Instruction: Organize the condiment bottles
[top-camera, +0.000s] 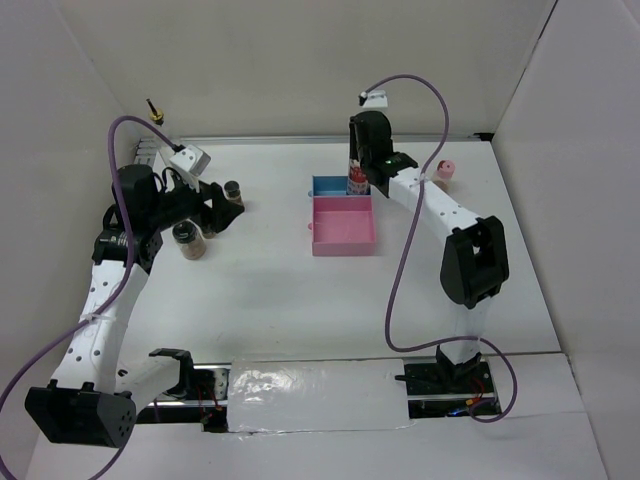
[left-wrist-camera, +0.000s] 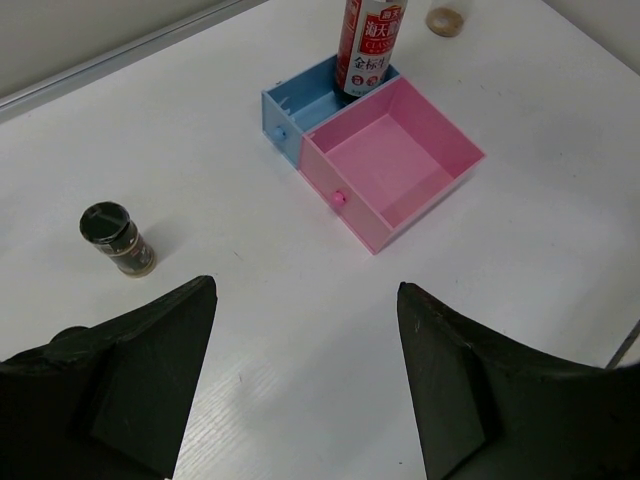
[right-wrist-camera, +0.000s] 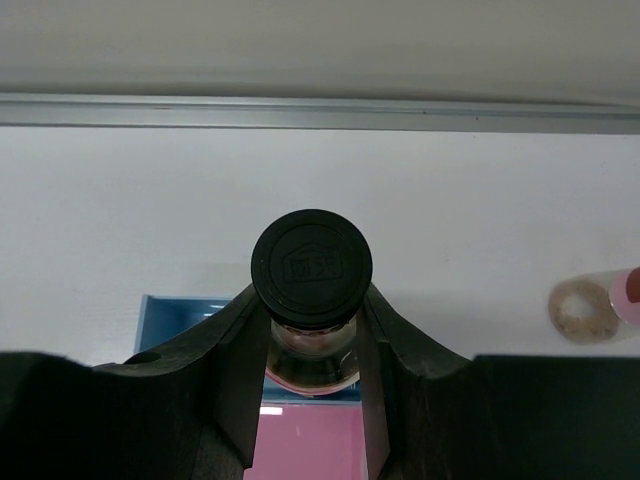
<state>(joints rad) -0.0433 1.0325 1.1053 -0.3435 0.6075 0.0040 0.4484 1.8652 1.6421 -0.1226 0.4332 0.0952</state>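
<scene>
My right gripper should next move gently down a little over the blue tray's end and open its fingers to let go of the red-label bottle, because the bottom of the bottle is inside the tray's sides.
The tall red-label bottle (top-camera: 355, 183) with a black cap (right-wrist-camera: 311, 266) stands upright in the blue tray (top-camera: 326, 186). My right gripper (top-camera: 363, 142) is shut on its neck, with its fingers (right-wrist-camera: 232, 340) on both sides just under the cap. My left gripper (left-wrist-camera: 305, 290) is open and empty above the table. One dark-lidded spice jar (top-camera: 233, 190) stands just beyond it and also shows in the left wrist view (left-wrist-camera: 118, 240). Another spice jar (top-camera: 188, 240) stands beside the left arm. A third is partly visible under the left gripper. The pink-capped jar (top-camera: 444, 171) stands at the back right. The yellow-black pourer bottle (top-camera: 153, 112) is at the back left.
The pink tray (top-camera: 343, 240) adjoins the blue tray on its near side, and both show in the left wrist view, pink (left-wrist-camera: 440, 185) and blue (left-wrist-camera: 300, 100). White walls enclose the table at the back and sides. A metal strip (right-wrist-camera: 320, 112) runs along the back edge.
</scene>
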